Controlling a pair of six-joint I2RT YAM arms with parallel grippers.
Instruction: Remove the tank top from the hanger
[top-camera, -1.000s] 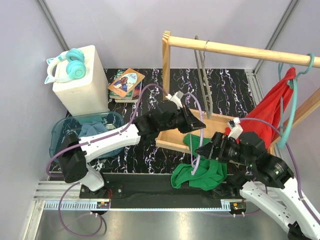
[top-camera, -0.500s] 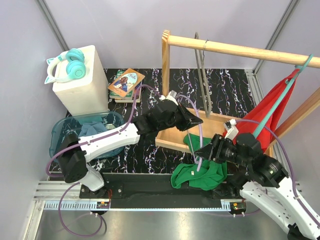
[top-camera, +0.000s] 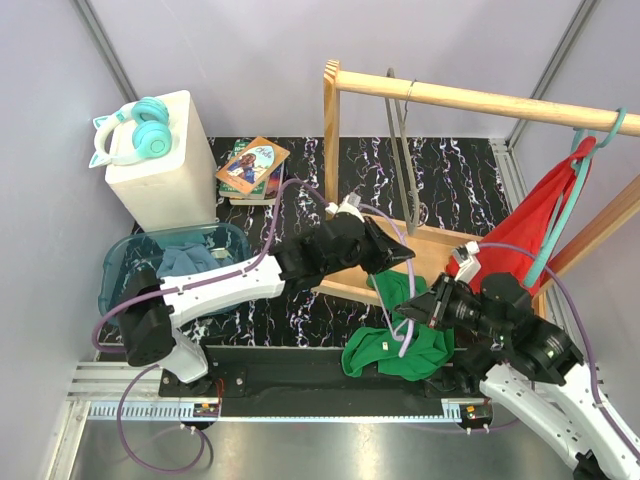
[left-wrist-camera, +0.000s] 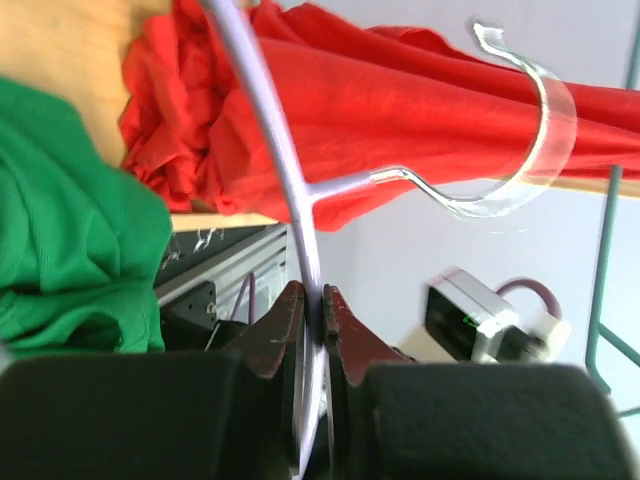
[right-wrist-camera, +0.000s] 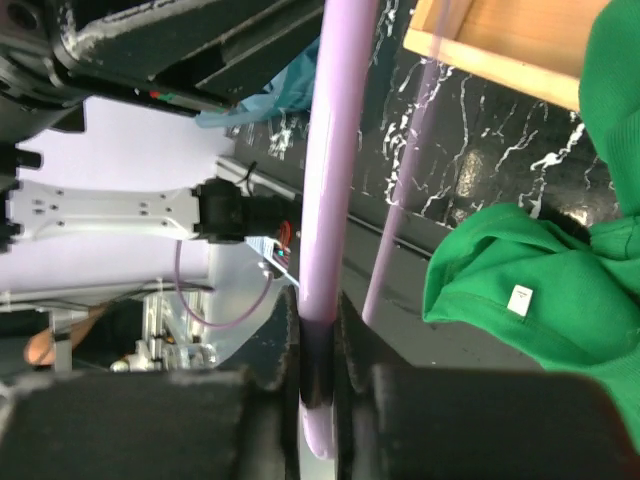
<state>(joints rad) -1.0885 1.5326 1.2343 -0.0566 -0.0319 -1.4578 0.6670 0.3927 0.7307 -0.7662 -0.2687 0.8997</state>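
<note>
I need to move my right gripper up and toward the rack bar's empty part (top-camera: 500, 99) next and let go of the lilac hanger there, since the grey and teal hangers leave room.
The green tank top (top-camera: 398, 348) lies crumpled at the table's near edge, with one end reaching into the wooden rack base (top-camera: 440, 250). It also shows in the left wrist view (left-wrist-camera: 70, 230) and the right wrist view (right-wrist-camera: 540, 290). The lilac hanger (top-camera: 404, 275) stands over it, held by both grippers. My left gripper (top-camera: 398, 250) (left-wrist-camera: 312, 295) is shut on the hanger's lilac bar, beside the hook. My right gripper (top-camera: 408, 312) (right-wrist-camera: 318, 310) is shut on its thick lilac bar (right-wrist-camera: 335, 150). I cannot tell whether the cloth still hangs on the hanger.
A wooden rack (top-camera: 470, 98) carries a grey hanger (top-camera: 405, 150) and a teal hanger with a red garment (top-camera: 530, 235). At the left are a blue bin of clothes (top-camera: 175, 260), books (top-camera: 252, 167) and a white box (top-camera: 160, 170) with teal headphones (top-camera: 135, 130).
My right gripper has closed on the lilac hanger bar. The left arm has shifted slightly toward the near right with the hanger. The red garment has swung on the rack.
</note>
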